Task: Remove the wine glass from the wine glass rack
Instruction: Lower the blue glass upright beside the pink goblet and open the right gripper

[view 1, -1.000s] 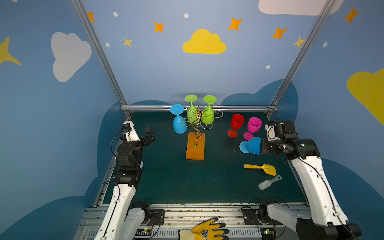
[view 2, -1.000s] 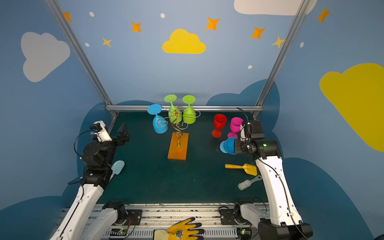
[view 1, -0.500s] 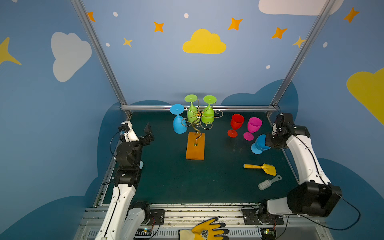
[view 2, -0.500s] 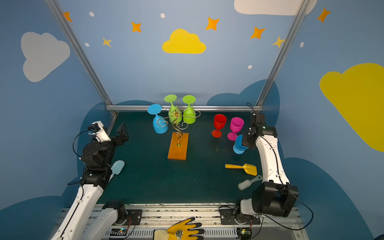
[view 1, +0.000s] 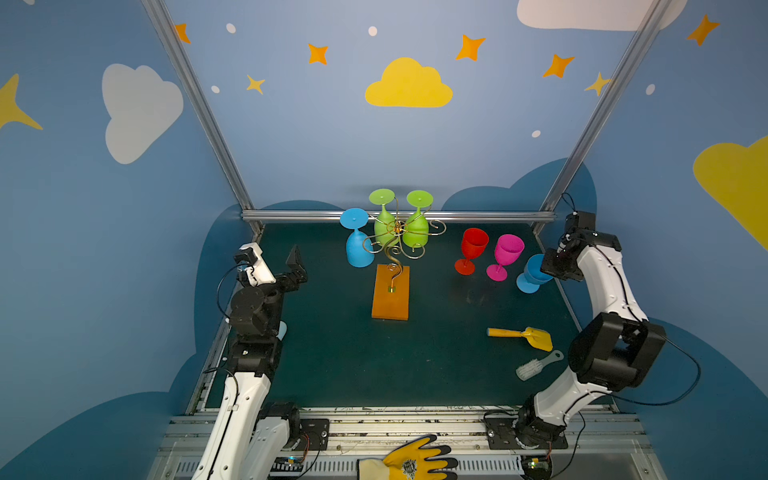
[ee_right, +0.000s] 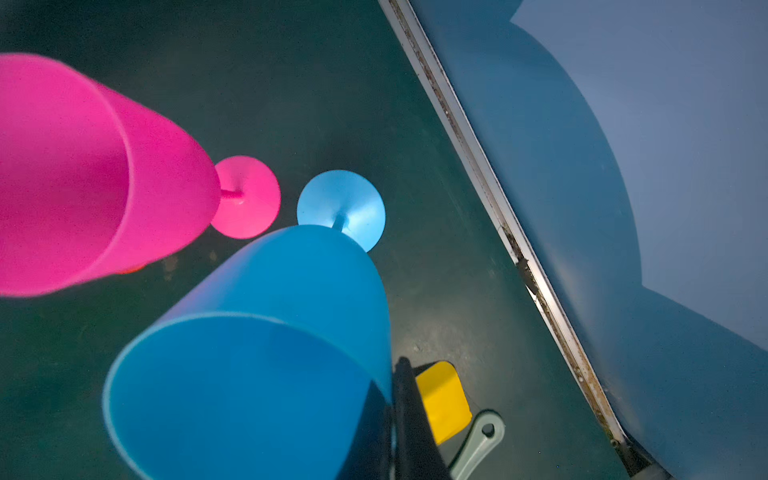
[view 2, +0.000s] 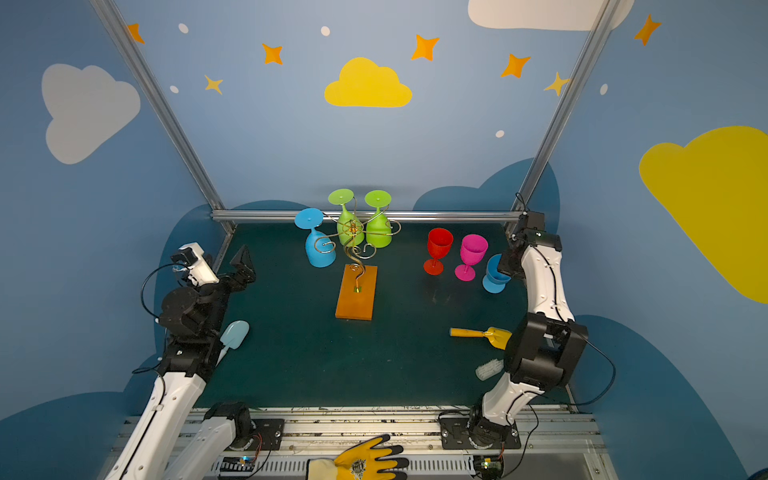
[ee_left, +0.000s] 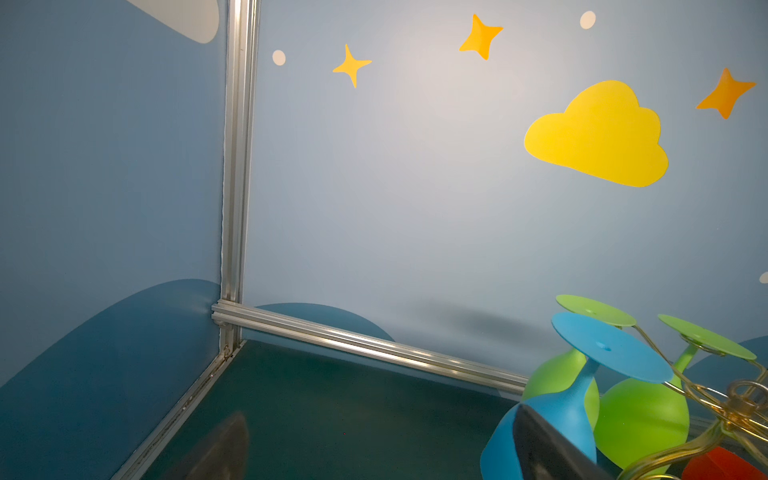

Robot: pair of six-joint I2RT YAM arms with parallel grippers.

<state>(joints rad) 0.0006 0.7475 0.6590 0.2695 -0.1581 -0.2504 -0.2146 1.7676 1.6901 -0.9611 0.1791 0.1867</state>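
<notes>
My right gripper should move the blue glass outward and down and let go of its rim, because bare mat (view 1: 520,270) (ee_right: 337,150) is below and outward, beside the pink glass's foot.
The gold wire wine glass rack (view 1: 394,249) stands on its orange wooden base (view 1: 390,297) at mid-back. A blue wine glass (view 1: 357,247) and two green ones (view 1: 384,227) hang upside down on it. My right gripper (view 1: 549,266) is shut on the rim of another blue wine glass (ee_right: 266,353), held upright at the far right, beside the pink glass (view 1: 505,255) and the red glass (view 1: 471,249). Whether its foot (ee_right: 341,208) touches the mat I cannot tell. My left gripper (view 1: 297,266) is open and empty, left of the rack.
A yellow scoop (view 1: 523,336) and a pale brush (view 1: 536,365) lie on the green mat at front right. A light blue scoop (view 2: 232,334) lies by the left arm. A yellow glove (view 1: 409,461) rests on the front rail. Blue walls close in on three sides.
The right arm has swung toward the back right and brought the blue glass from a tilt to nearly upright beside the pink glass. The left arm has barely moved.
</notes>
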